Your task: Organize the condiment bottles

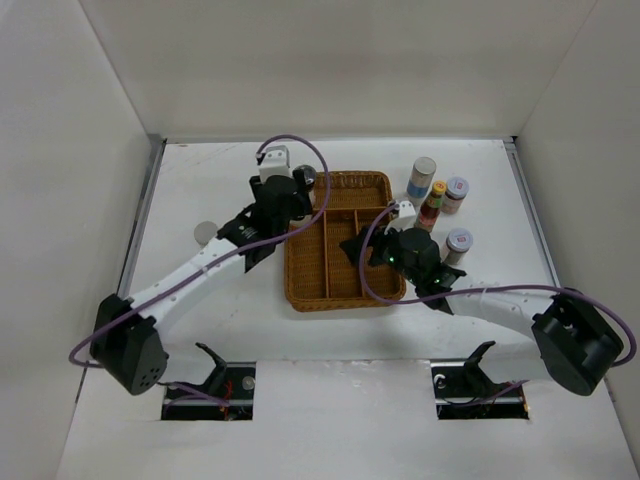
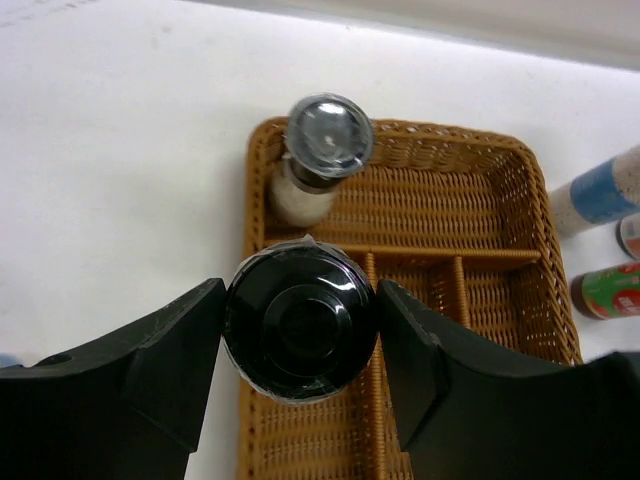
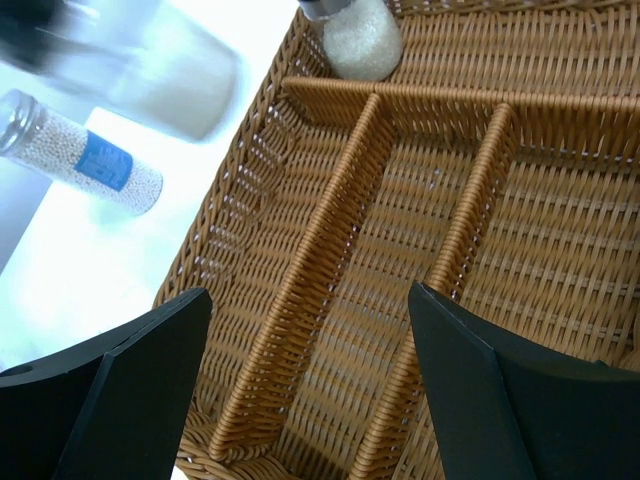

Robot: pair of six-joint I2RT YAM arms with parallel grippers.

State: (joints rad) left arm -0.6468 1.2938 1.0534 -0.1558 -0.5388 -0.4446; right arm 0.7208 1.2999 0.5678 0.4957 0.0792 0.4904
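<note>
My left gripper goes to the right in the top view and down next, and it will release into the adjoining long compartment's far end (image 1: 310,234), as the shaker takes the corner of the basket.
My left gripper (image 1: 286,205) (image 2: 300,330) is shut on a black-lidded bottle (image 2: 300,322) over the left rim of the wicker basket (image 1: 338,285) (image 2: 455,215). A silver-capped shaker (image 1: 308,177) (image 2: 328,140) (image 3: 360,35) stands in the basket's far-left corner. My right gripper (image 1: 357,246) (image 3: 310,370) is open and empty over the basket's long compartments (image 3: 400,250). Right of the basket stand a blue-labelled silver-capped shaker (image 1: 422,178) (image 2: 600,190), a yellow-capped red sauce bottle (image 1: 433,205) (image 2: 610,290) and two pale-lidded jars (image 1: 456,191) (image 1: 458,243).
A silver-capped bottle (image 1: 205,232) stands on the white table left of the basket; in the right wrist view it shows a blue label (image 3: 85,155). White walls (image 1: 80,150) enclose the table on three sides. The arm bases are at the near edge.
</note>
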